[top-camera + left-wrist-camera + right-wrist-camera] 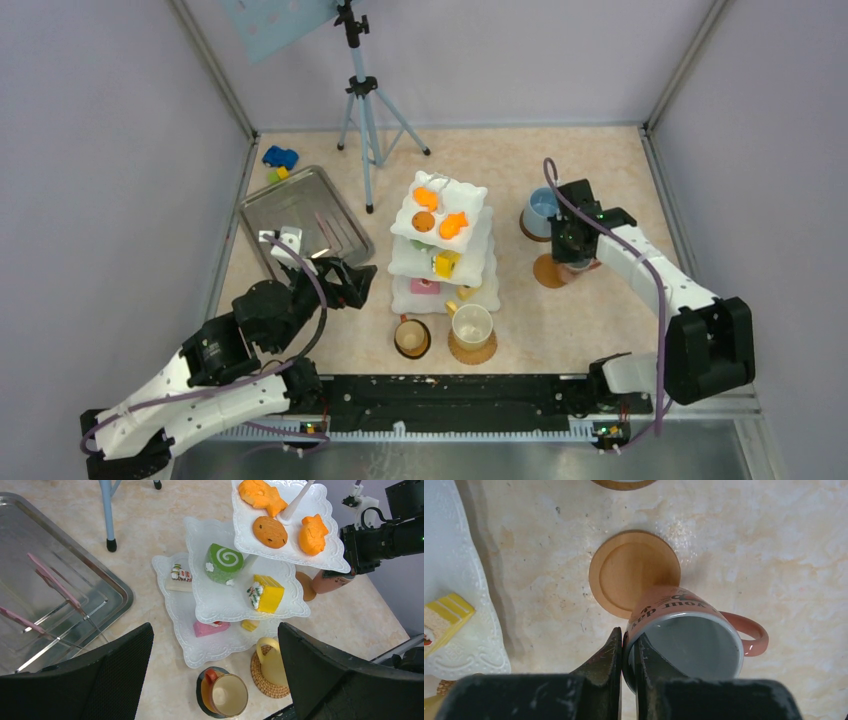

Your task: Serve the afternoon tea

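My right gripper is holding the pinkish mug past the edge of the bare wooden coaster, so it needs to move toward the stand and lower the mug onto the coaster.
The white three-tier stand stands mid-table with orange, green, yellow and pink pastries on its tiers. A brown mug sits on a dark coaster and a cream mug on a woven coaster, both in front of the stand. A blue mug sits on a coaster at the right. My right gripper is shut on the rim of the pinkish mug. It holds the mug tilted, just above the near edge of a bare round wooden coaster. My left gripper is open and empty, left of the stand.
A rectangular steel tray with pink-handled tongs lies at the left. A blue toy car is behind it. A tripod stands at the back. A black rail runs along the near edge.
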Robot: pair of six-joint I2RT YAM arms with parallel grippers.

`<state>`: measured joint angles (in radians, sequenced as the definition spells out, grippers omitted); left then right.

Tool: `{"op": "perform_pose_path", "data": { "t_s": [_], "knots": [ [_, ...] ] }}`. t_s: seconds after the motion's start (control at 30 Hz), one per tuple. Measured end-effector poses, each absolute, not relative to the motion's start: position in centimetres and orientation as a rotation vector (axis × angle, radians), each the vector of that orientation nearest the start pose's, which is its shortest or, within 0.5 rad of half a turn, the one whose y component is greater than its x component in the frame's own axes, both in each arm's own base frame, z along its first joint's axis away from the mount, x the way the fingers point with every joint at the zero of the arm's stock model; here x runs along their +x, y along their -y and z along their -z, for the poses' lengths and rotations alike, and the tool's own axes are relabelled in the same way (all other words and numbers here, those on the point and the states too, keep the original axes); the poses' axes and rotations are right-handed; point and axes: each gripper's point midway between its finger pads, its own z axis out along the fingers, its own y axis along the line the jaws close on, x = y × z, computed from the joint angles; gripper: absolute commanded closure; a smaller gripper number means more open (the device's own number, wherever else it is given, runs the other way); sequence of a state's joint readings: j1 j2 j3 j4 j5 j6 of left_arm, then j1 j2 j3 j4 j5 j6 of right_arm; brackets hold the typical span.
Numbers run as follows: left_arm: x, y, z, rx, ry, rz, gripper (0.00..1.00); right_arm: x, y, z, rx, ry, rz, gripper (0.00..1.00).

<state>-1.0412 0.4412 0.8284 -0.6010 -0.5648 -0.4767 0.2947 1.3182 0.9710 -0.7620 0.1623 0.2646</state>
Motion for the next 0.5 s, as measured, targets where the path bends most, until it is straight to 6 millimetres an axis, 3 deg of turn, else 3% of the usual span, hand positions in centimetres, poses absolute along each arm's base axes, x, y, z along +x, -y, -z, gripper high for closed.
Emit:
{"op": "perform_pose_path", "data": {
  "t_s": [0.2, 0.5],
  "knots": [
    [17.1, 13.7, -28.9, 0.094, -1.788, 0.599, 0.01, 28.5, -7.9, -9.4, -0.144, -2.638, -0.012, 1.0],
    [17.0, 13.6, -28.8, 0.082, -1.792, 0.601, 0.01, 29.9, -9.3, -9.0, -0.202, -2.603, -0.085, 1.0]
  ]
}}
